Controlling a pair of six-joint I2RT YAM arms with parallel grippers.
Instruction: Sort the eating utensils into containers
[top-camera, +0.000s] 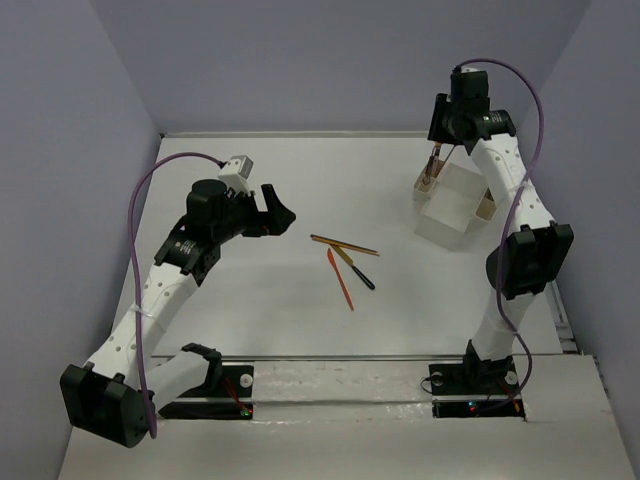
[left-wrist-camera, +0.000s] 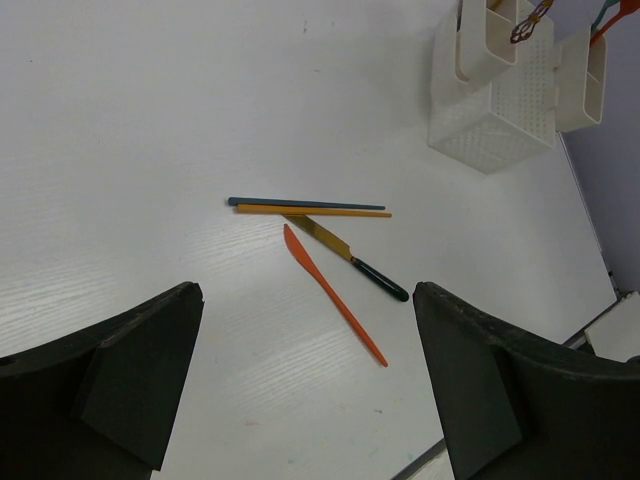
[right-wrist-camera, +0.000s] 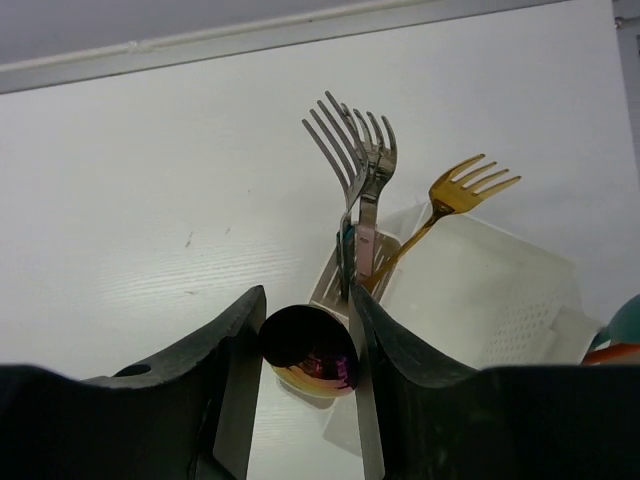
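Observation:
The spoon goes past the white bin next as my right gripper swings and turns, then lowers into the spoon-holding cup with teal and orange tips.
On the table lie a dark blue stick, an orange stick, a gold knife with a black handle and an orange-red knife. My left gripper hangs open above and near them, holding nothing. The containers stand at the back right: a white bin with tan cups. Two silver forks and a gold fork stand in one cup. My right gripper is over that end, shut on the bowl of a purple-gold spoon.
Teal and orange utensil tips show at the bin's far end cup. The back wall edge runs close behind the containers. The arms' base rail crosses the near table edge.

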